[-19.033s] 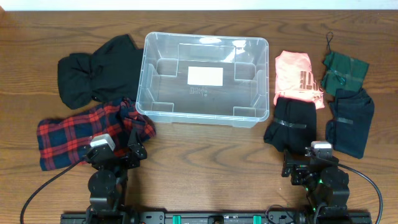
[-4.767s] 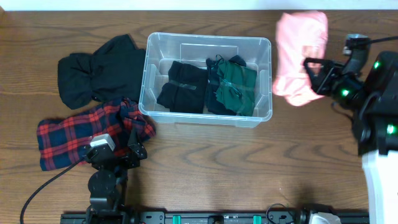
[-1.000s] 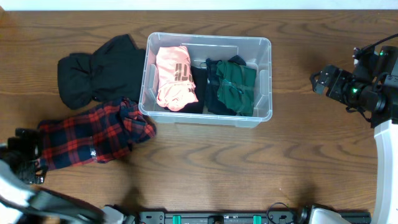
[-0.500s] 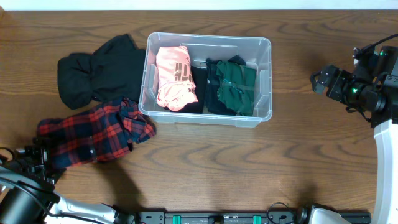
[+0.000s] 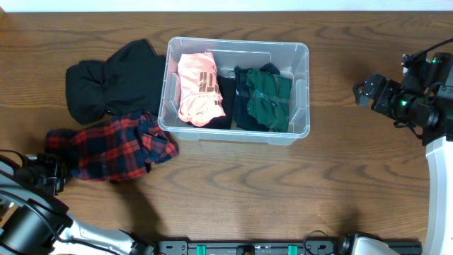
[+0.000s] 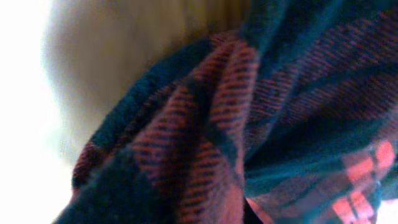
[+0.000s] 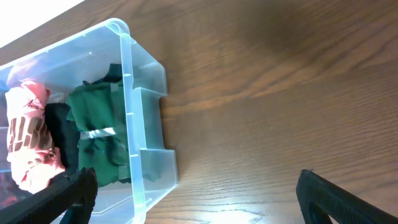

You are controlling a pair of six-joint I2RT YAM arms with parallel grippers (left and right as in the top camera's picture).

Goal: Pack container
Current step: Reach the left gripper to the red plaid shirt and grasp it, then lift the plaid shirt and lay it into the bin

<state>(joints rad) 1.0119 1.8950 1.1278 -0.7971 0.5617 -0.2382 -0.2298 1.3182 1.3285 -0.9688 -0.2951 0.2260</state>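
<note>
The left gripper lifts the plaid garment over the container's side next, then lowers and releases it. The container's green garment [image 5: 268,100] lies outward of the gripper, to its right in the overhead view.
The clear container [image 5: 306,85] stands mid-table, holding a pink shirt [image 5: 200,88], a black piece under it, and dark navy and green garments [image 5: 269,98]. A red-and-navy plaid garment [image 5: 113,145] lies left of the container's front corner. My left gripper [image 5: 53,172] is at the plaid's left end, shut on the cloth. That plaid [image 6: 249,124] fills the left wrist view and hides the fingers. My right gripper [image 5: 364,92] hovers open over bare table right of the container. The right wrist view shows the container [image 7: 127,93] beyond the open right gripper [image 7: 199,199].
A black garment [image 5: 113,81] lies crumpled on the table left of the container, just behind the plaid one. Bare wooden tabletop [image 5: 283,191] stretches in front of the container and to its right.
My left gripper has moved left onto the plaid garment's left end and shut on it; that end has bunched rightward. The right arm has moved higher.
</note>
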